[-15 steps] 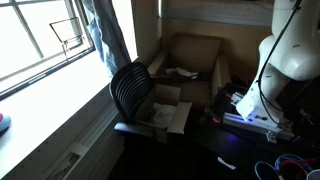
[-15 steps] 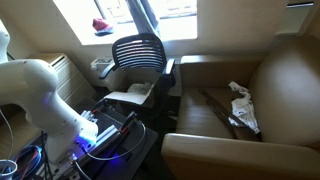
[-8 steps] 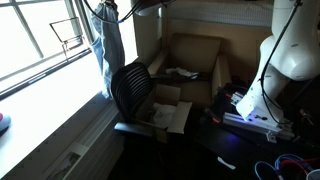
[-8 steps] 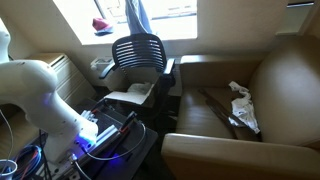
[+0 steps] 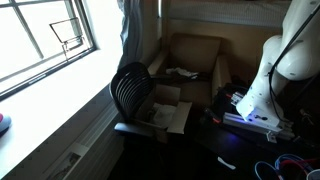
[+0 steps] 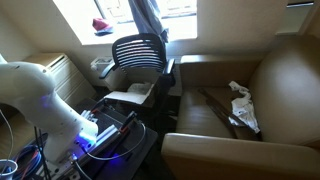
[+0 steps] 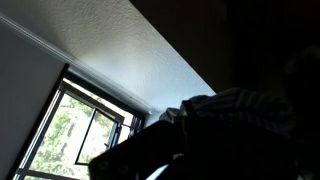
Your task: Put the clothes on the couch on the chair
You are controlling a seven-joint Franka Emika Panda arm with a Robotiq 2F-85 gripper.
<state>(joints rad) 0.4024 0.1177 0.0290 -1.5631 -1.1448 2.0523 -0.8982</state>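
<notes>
The gripper moves down next, tilting downward, over the top of the backrest [image 6: 143,39] and releases the garment, since the striped garment [image 6: 148,20] hangs just above the black chair.
A pale blue-white striped garment [image 5: 131,35] hangs down from the top of both exterior views, just above the back of the black ribbed chair [image 5: 130,90]. It also shows as the garment [image 6: 148,20] over the chair [image 6: 138,52]. My gripper is above the frame there. In the wrist view the striped fabric [image 7: 240,108] bunches right at my jaws, which are too dark to make out; they are shut on it. More clothes [image 6: 240,106] lie on the brown couch [image 6: 285,70], also seen as clothes [image 5: 182,73] on the couch [image 5: 196,50].
An open cardboard box with whitish stuff inside lies on the chair's seat. A bright window [image 5: 45,40] and sill run beside the chair. My white arm base [image 5: 285,60] and a lit box with cables [image 6: 105,130] stand in front of the couch.
The hanging garment has swung away from the window and now hangs over the chair's back, nearer the couch. The clothes on the couch have not moved.
</notes>
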